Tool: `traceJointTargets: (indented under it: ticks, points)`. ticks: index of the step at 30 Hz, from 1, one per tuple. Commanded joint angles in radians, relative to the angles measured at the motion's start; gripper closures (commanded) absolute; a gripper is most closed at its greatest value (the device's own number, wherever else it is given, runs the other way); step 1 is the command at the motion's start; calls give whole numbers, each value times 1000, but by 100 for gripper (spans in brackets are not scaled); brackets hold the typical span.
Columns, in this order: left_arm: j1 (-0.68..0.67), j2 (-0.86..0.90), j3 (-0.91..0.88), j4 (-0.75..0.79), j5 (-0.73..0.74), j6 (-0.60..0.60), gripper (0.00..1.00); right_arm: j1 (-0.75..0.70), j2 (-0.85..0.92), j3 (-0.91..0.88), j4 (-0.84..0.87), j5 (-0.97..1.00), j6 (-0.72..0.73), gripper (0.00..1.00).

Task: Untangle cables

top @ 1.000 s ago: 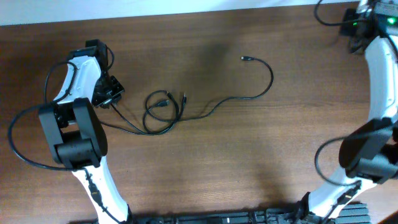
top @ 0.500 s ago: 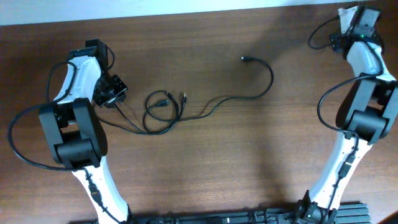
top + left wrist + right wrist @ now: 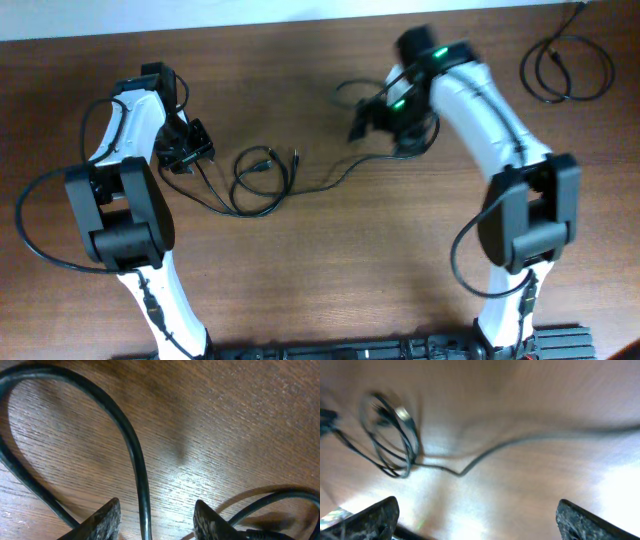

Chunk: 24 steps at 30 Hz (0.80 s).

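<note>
My right gripper moves down and back onto the long cable's part beside the coil next, since that part runs single over bare board.
A tangle of thin black cables [image 3: 262, 176] lies coiled left of the table's middle. One long cable [image 3: 345, 170] runs right from it and passes under my right arm. My left gripper [image 3: 193, 150] is at the coil's left end. In the left wrist view, the left gripper [image 3: 157, 507] is open. A cable [image 3: 135, 455] passes between its fingers with a gap on each side. My right gripper [image 3: 364, 120] hovers above the long cable. In the blurred right wrist view, the right gripper [image 3: 477, 502] is wide open and empty, with the coil [image 3: 390, 435] ahead.
Another loop of black cable [image 3: 568, 70] lies by itself at the back right corner. The wooden table [image 3: 330, 270] shows bare board in front of the cables. Thicker black wires hang off both arms.
My right arm swung from the back right corner to the middle and its jaws opened, leaving a cable loop there. The left jaws opened wider around the cable.
</note>
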State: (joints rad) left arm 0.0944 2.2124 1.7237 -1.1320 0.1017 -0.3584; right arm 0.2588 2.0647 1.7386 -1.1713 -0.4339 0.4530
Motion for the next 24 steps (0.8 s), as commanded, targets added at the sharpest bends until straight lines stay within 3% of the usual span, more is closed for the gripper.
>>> traceJointTargets:
  ticks: [1,3,4,5,6,7,8,9,10,12,17,20,24]
  points:
    - [-2,11,-7,2,11,16,51,122,5,-158,150,83,362,1]
    - [-2,11,-7,2,11,16,53,171,5,-258,280,84,485,1]
    - [-2,11,-7,1,11,16,56,191,5,-323,384,90,569,7]
    - [-2,11,-7,-1,11,16,59,199,5,-364,474,100,604,21]
    - [-2,11,-7,-1,12,17,60,200,5,-390,547,116,603,43]
    - [-2,11,-6,-2,27,39,60,200,5,-412,616,142,599,72]
    - [-2,11,-1,-5,83,97,68,198,5,-414,632,164,599,96]
    - [-2,9,5,-9,148,160,89,193,5,-414,639,176,590,96]
    - [-2,5,12,-18,184,198,100,185,3,-412,646,172,526,96]
    - [-2,-13,15,-38,179,200,100,140,-37,-409,609,175,383,96]
    - [1,-49,15,8,160,184,100,28,-412,-409,453,211,51,96]
    - [1,-49,14,17,33,143,100,-14,-628,-409,278,476,14,96]
    - [1,-49,14,20,-171,88,100,-163,-841,-409,214,635,-38,96]
